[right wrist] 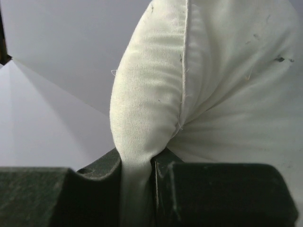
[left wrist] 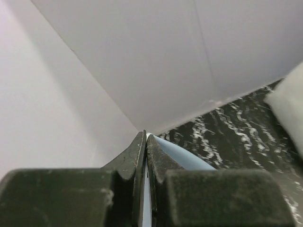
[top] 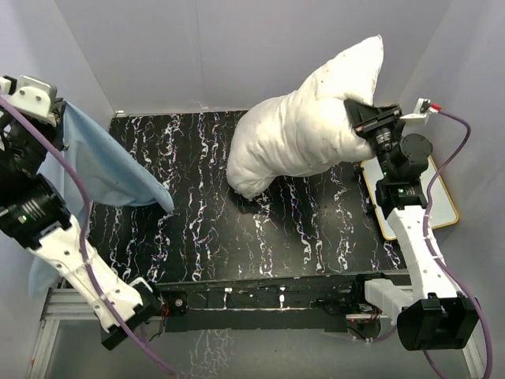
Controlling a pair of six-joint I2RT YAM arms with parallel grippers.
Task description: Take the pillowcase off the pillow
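Observation:
The pillow is already bare, so my right gripper should lower its raised corner to the tabletop (top: 341, 194) beside the whiteboard and release it.
The pale light-blue pillowcase (top: 106, 170) hangs limp at the left, fully off the pillow, its lower tip touching the table. My left gripper (top: 47, 118) is shut on its upper edge and holds it high; in the left wrist view (left wrist: 145, 142) a thin blue fold (left wrist: 182, 156) runs between the closed fingers. The off-white pillow (top: 304, 130) hangs bare over the table's right half, held up by one corner. My right gripper (top: 359, 118) is shut on that corner; the right wrist view (right wrist: 139, 163) shows cream fabric (right wrist: 156, 94) pinched in the jaws.
The black marbled table (top: 237, 229) is walled by pale panels on the left, back and right. A small wood-framed whiteboard (top: 438, 205) lies at the table's right edge, under the right arm.

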